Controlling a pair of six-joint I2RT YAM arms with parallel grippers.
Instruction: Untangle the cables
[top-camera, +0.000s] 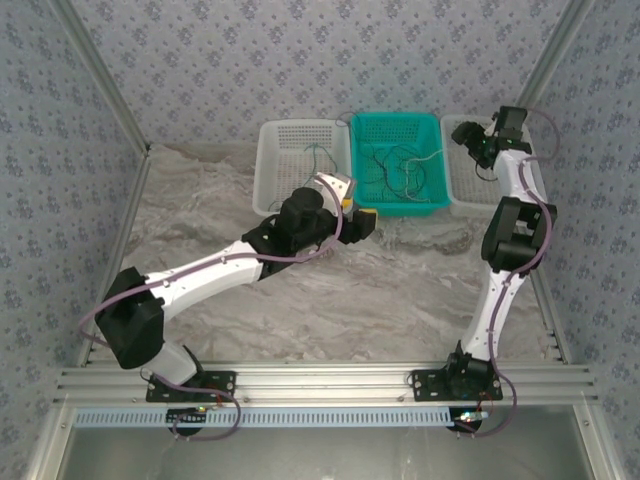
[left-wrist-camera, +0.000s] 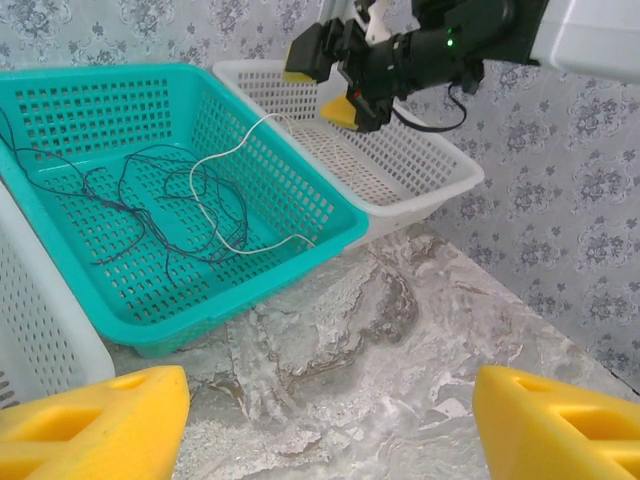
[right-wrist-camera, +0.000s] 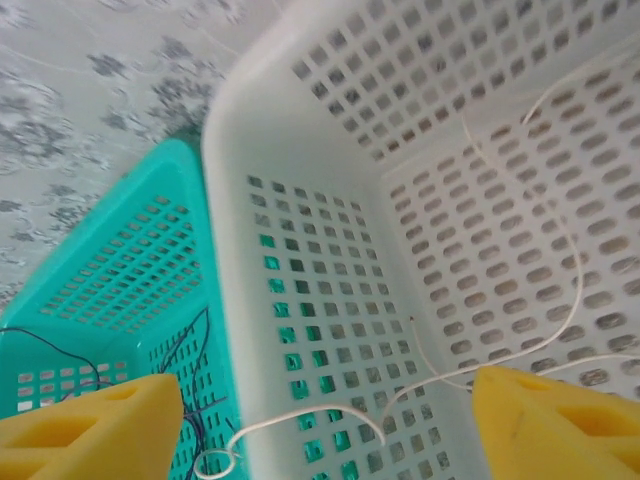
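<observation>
The whitish cable arches between my right gripper's open fingers at the shared rims, so the gripper moves down and over toward the teal basket (left-wrist-camera: 250, 290) onto it next.
The cables (left-wrist-camera: 150, 200) lie as a loose knot of dark green and bluish-purple wires on the floor of the teal basket (left-wrist-camera: 250, 290). A whitish cable (left-wrist-camera: 215, 215) loops through them and climbs to the right rim. In the right wrist view that whitish cable (right-wrist-camera: 306, 409) crosses the wall of the right white basket (right-wrist-camera: 330, 200) and trails inside it. My right gripper (right-wrist-camera: 325, 440) hangs open above that wall, with the wire running loose between its fingers. My left gripper (left-wrist-camera: 325, 430) is open over the bare table in front of the teal basket, holding nothing.
Three baskets stand in a row at the back: the left white basket (top-camera: 300, 165) with a thin green wire (top-camera: 320, 155), the teal basket (top-camera: 397, 130) and the right white basket (top-camera: 480, 190). Patterned walls enclose the marbled table (top-camera: 350, 290).
</observation>
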